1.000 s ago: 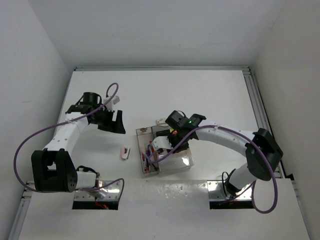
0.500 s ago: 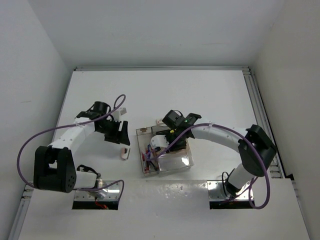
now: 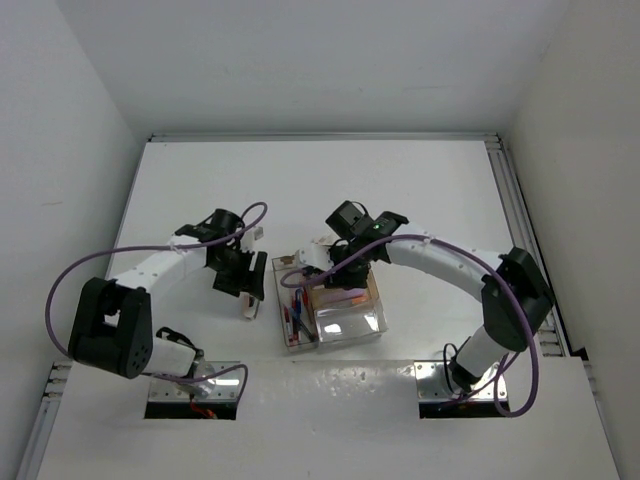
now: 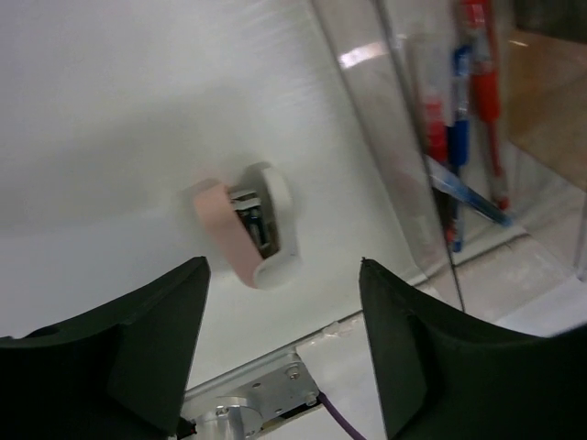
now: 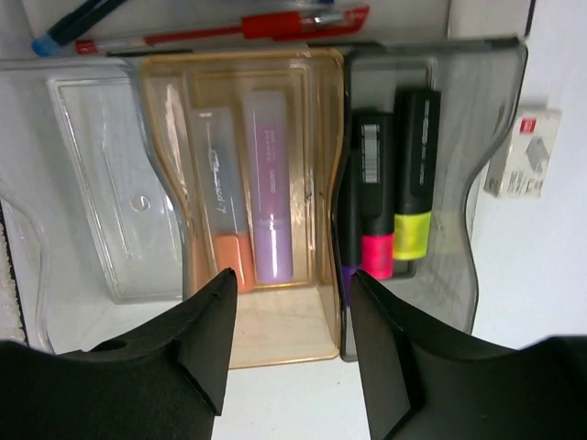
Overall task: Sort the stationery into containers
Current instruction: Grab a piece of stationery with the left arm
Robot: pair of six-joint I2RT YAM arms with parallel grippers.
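My left gripper lowers its open fingers around the long sides of the pink and white stapler (image 3: 250, 306) (image 4: 247, 225) next, since it lies below with each long side facing one finger.
A pink and white mini stapler (image 4: 246, 229) lies on the table left of the trays, also in the top view (image 3: 247, 308). My left gripper (image 4: 284, 357) is open, hovering just above it (image 3: 242, 283). My right gripper (image 5: 293, 353) is open and empty above the trays (image 3: 345, 265). The amber tray (image 5: 275, 339) holds an orange highlighter (image 5: 220, 229) and a purple highlighter (image 5: 271, 183). The grey tray (image 5: 459, 266) holds pink (image 5: 374, 197) and yellow (image 5: 415, 174) highlighters. The long narrow tray (image 4: 404, 137) holds red pens (image 4: 477, 55) and blue pens (image 4: 459, 92).
An empty clear tray (image 5: 101, 211) sits beside the amber one. A small white eraser (image 5: 523, 151) lies on the table just outside the grey tray. The arm bases and mounting plates (image 3: 200, 385) line the near edge; white walls enclose the table.
My left gripper has swung right and nearer, now over the pink mini stapler. My right gripper has risen slightly and opened over the trays, and the amber tray now shows its highlighters.
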